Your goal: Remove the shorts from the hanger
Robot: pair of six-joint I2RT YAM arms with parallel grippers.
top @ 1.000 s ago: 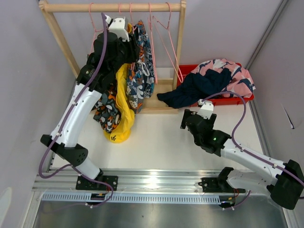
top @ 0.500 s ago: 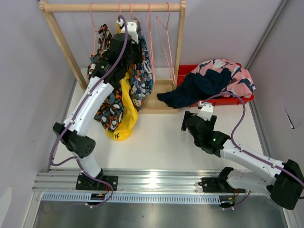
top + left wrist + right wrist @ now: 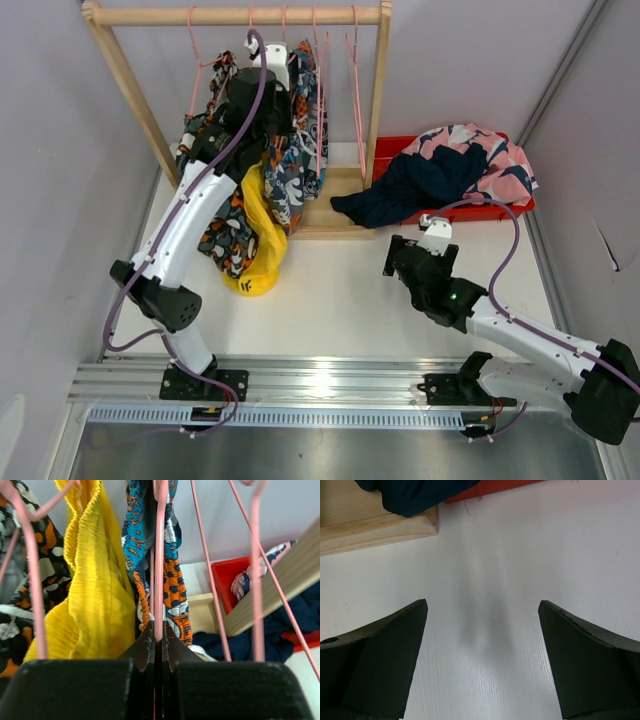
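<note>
My open right gripper rises off the table and turns onto the edge of the blue-orange-white shorts next, since my left gripper holds their hanger.
Three pairs of shorts hang on pink hangers from the wooden rail (image 3: 150, 15): orange-black-white camouflage (image 3: 222, 235), yellow (image 3: 255, 240) and blue-orange-white print (image 3: 302, 150). My left gripper (image 3: 283, 72) is up among them. In the left wrist view it (image 3: 160, 630) is shut on the pink hanger wire (image 3: 160, 555) in front of the blue-orange print shorts (image 3: 172, 580), with the yellow shorts (image 3: 95, 595) to the left. The navy shorts (image 3: 420, 185) and the pink shorts (image 3: 490, 150) lie in the red bin (image 3: 500, 210). My right gripper (image 3: 400, 255) (image 3: 482, 630) is open and empty just above the table.
Two bare pink hangers (image 3: 355, 90) hang at the rail's right end, next to the rack's right post (image 3: 378, 90). The rack's wooden base (image 3: 375, 527) and a navy fabric edge (image 3: 415, 495) lie just ahead of the right gripper.
The left arm came down and moved right among the hangers, then its jaws shut on the pink hanger wire. The hanging shorts swung a little. The right arm stayed still.
</note>
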